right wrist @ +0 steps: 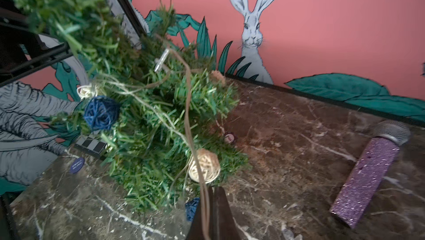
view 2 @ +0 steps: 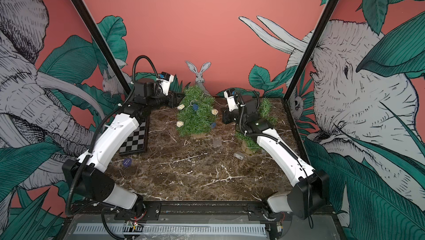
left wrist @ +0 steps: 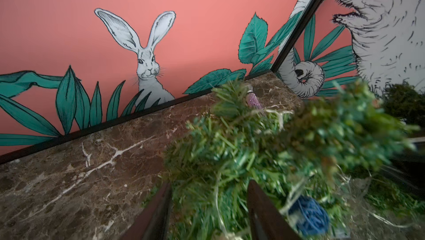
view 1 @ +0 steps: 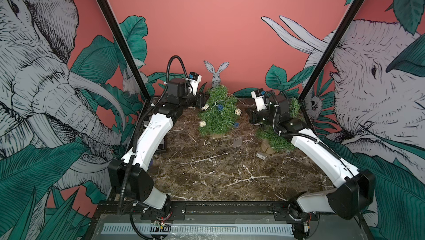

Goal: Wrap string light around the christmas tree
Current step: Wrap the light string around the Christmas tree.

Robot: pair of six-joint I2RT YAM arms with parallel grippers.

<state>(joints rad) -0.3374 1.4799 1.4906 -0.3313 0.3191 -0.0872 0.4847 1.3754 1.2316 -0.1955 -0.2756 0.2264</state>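
I will next move my right gripper back and down toward the low blue ball (right wrist: 191, 209) beside the tree and let go of the cord, because the white ball (right wrist: 203, 166) already rests against foliage.
The green christmas tree (view 1: 217, 114) (view 2: 196, 114) stands mid-table at the back. The string light (view 1: 238, 111), a thin wire with white and blue wicker balls, is draped over it. My left gripper (view 1: 202, 99) (view 2: 176, 98) is at the tree's upper left side. In the left wrist view it (left wrist: 209, 204) is open, with foliage and a strand of wire between its fingers (left wrist: 259, 204) and a blue ball (left wrist: 308, 213) beside them. My right gripper (view 1: 250, 115) (right wrist: 215, 190) is to the right of the tree, shut on the string light's cord (right wrist: 203, 195) just below a white ball (right wrist: 203, 166).
A second, smaller tree (view 1: 274, 141) stands under my right arm. A chessboard (view 2: 135, 139) and a purple token (view 2: 127, 161) lie at the left. Two clear plastic pieces (view 1: 238, 141) (view 1: 261, 154) lie mid-table. A purple glitter microphone (right wrist: 365, 181) lies behind the trees.
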